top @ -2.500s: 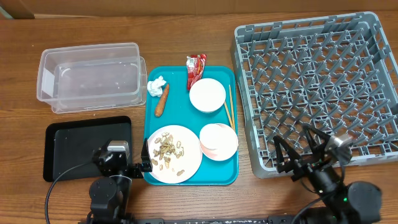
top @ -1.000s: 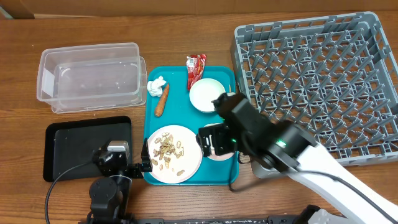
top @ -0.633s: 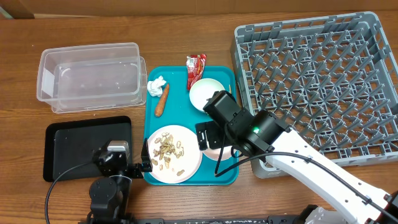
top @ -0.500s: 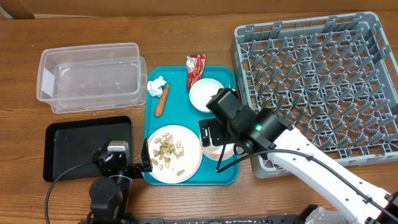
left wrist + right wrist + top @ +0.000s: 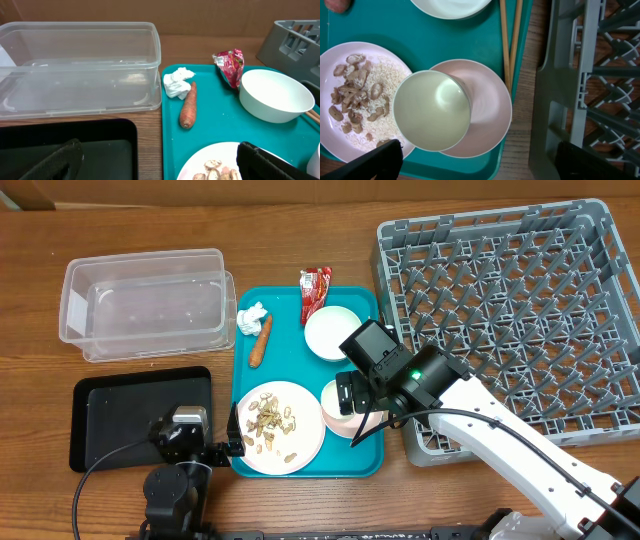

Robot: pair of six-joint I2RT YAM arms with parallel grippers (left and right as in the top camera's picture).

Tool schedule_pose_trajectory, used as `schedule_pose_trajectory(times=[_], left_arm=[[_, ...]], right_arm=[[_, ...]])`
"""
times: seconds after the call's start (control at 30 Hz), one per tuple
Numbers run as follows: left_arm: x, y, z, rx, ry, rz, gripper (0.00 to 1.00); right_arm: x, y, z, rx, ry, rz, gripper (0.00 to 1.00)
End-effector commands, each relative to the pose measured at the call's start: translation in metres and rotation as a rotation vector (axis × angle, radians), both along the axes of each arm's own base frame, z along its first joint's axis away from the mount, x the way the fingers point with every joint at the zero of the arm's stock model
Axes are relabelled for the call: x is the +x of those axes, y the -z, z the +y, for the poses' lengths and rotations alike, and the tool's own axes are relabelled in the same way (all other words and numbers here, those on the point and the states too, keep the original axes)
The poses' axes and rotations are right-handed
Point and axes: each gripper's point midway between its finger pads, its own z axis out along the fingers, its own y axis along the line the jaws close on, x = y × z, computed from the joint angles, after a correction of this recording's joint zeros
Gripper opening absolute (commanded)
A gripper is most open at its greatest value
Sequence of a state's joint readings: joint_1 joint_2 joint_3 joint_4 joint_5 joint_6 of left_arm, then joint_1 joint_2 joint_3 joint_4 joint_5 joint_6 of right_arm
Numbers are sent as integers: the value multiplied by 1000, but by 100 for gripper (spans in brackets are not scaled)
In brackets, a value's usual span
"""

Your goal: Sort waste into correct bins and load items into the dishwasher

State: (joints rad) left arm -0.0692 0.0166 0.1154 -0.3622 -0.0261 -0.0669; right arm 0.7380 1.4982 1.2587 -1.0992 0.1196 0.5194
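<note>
I will next raise my left gripper, tilt it down, cross the plate of shells and lower it onto the cup's shell-side rim, as the pale cup [image 5: 432, 110] is past that plate.
A teal tray [image 5: 287, 345] holds a white bowl [image 5: 333, 330], a pink plate [image 5: 331, 408] with a pale cup [image 5: 432, 110] on it, and a white plate of peanut shells [image 5: 280, 427]. A carrot [image 5: 260, 340], a crumpled tissue [image 5: 250, 317], a red wrapper [image 5: 315, 290] and chopsticks [image 5: 510, 35] also lie on it. My right gripper [image 5: 350, 402] hovers open above the pink plate and cup, its fingers [image 5: 485, 160] holding nothing. My left gripper [image 5: 232, 435] is open and empty at the tray's front left edge, as the left wrist view [image 5: 160, 165] shows.
A grey dish rack [image 5: 510, 300] stands to the right of the tray. A clear plastic bin [image 5: 70, 280] stands at the back left. A black tray [image 5: 110, 415] lies at the front left, beside my left gripper.
My right arm has swung from its place at the front right over the teal tray and now hangs above the pink plate, drifting slightly right. The left arm has not moved.
</note>
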Motion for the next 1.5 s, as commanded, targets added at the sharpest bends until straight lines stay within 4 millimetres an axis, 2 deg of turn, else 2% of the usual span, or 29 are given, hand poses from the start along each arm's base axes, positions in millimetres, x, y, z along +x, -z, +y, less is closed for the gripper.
schedule_pose_trajectory(times=[0.0, 0.1, 0.13, 0.27, 0.43, 0.5, 0.67, 0.7, 0.8, 1.03, 1.13, 1.23, 1.37, 1.47], left_arm=[[1, -1, 0, 15, 8, -12, 100], [1, -3, -1, 13, 11, -21, 100], [1, -3, -7, -10, 41, -23, 100], [-10, -2, -52, -250, 252, 28, 100], [-23, -36, -88, -423, 470, -28, 100], [-26, -54, -91, -420, 495, -65, 100], [-36, -122, -79, -387, 447, -180, 100], [-37, -132, -78, -387, 435, -170, 100], [-35, -142, -77, -395, 410, -76, 100], [-9, -141, -76, -420, 308, 360, 100], [3, -135, -77, -410, 284, 534, 100], [16, -126, -78, -378, 288, 636, 100], [28, -97, -89, -464, 293, 799, 100], [28, -83, -114, -555, 389, 922, 100]], right_arm=[[4, -8, 0, 11, 5, -22, 100], [1, -13, 3, 43, -1, -19, 100], [0, -17, 3, 59, -3, -21, 100], [-2, -36, 2, 107, 0, -68, 100], [-7, -72, -5, 189, 6, -159, 100], [-8, -82, -10, 211, 16, -185, 100], [-11, -91, -18, 232, 31, -199, 100], [-11, -91, -18, 233, 31, -198, 100], [-11, -92, -17, 243, 35, -196, 100], [-6, -96, -13, 264, 34, -220, 100], [-5, -97, -12, 268, 34, -226, 100], [-5, -97, -12, 269, 39, -223, 100], [-5, -97, -13, 279, 75, -214, 100], [-1, -96, -19, 282, 115, -212, 100]])
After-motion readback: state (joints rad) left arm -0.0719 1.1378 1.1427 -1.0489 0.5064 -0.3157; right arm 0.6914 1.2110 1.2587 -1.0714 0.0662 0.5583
